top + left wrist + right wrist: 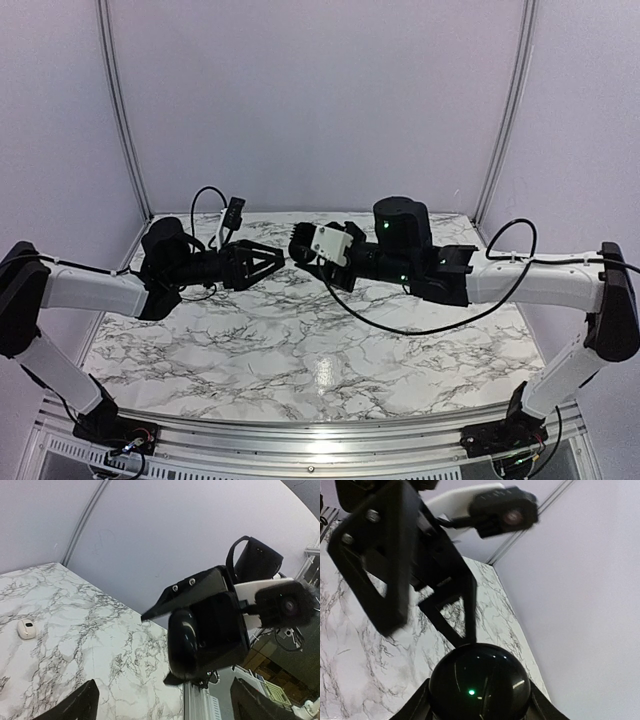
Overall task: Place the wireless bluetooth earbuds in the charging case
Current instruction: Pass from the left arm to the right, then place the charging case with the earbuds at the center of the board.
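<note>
The charging case still hangs in the air, so the robot's right gripper next needs to lower and tilt down onto the bare marble tabletop below it to release the charging case [479, 682].
My right gripper [300, 250] is shut on the charging case [479, 682], a glossy black rounded shell with a green light. It holds the case in the air above the middle of the table. The case also shows in the left wrist view [182, 642], edge-on. I cannot tell whether its lid is open. My left gripper [272, 262] is open and empty, and faces the case at close range. Its fingers [80, 702] stand wide apart. One left fingertip [467, 630] is right at the case. The black earbuds are out of view.
A small white oval object [26, 628] lies on the marble table [300, 350]. The table's metal edge rail [197, 705] shows below the case. Grey walls with corner posts enclose the back and sides.
</note>
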### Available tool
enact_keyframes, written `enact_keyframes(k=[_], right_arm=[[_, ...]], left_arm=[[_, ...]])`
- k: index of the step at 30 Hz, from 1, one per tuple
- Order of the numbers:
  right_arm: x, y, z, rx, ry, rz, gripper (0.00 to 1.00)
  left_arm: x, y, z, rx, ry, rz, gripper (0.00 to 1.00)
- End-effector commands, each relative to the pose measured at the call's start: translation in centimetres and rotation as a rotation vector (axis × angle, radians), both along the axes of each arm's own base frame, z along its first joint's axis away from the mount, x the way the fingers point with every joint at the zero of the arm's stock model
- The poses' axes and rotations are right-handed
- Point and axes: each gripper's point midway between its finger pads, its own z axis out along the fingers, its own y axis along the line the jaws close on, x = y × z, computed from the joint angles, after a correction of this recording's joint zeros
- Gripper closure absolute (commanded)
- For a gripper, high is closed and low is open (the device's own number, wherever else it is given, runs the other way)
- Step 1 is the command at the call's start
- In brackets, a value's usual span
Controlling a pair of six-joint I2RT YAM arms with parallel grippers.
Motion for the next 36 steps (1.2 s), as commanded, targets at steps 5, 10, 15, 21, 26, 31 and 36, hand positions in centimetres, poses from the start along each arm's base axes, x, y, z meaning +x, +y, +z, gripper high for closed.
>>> enact_keyframes(k=[5, 10, 15, 21, 26, 31, 36], right_arm=[[7.5, -2.7, -1.8, 0.141, 0.261, -0.157, 0.59], [12.5, -3.5, -7.2, 0.15, 0.483, -0.237, 0.59], [17.3, -3.6, -12.6, 0.137, 0.623, -0.333, 0.6], [21.3, -3.3, -17.9, 0.104, 0.712, -0.409, 0.6], [22.4, -2.5, -21.0, 0.069, 0.761, -0.43, 0.59], [23.0, -2.6, -22.9, 0.06, 0.783, -0.464, 0.55], [23.1, -2.6, -23.6, 0.05, 0.797, -0.471, 0.43]], left_arm=[[4.3, 6.4, 1.7, -0.042, -0.07, 0.396, 0.01], [6.5, 10.5, 1.6, -0.035, -0.051, 0.625, 0.01], [7.1, 12.8, 1.1, 0.006, -0.04, 0.73, 0.01], [7.8, 12.8, -0.7, 0.083, 0.009, 0.752, 0.01], [8.0, 12.4, -2.1, 0.133, 0.022, 0.729, 0.01], [8.2, 12.5, -2.9, 0.17, 0.031, 0.744, 0.01], [8.6, 12.7, -3.4, 0.193, 0.036, 0.76, 0.01]])
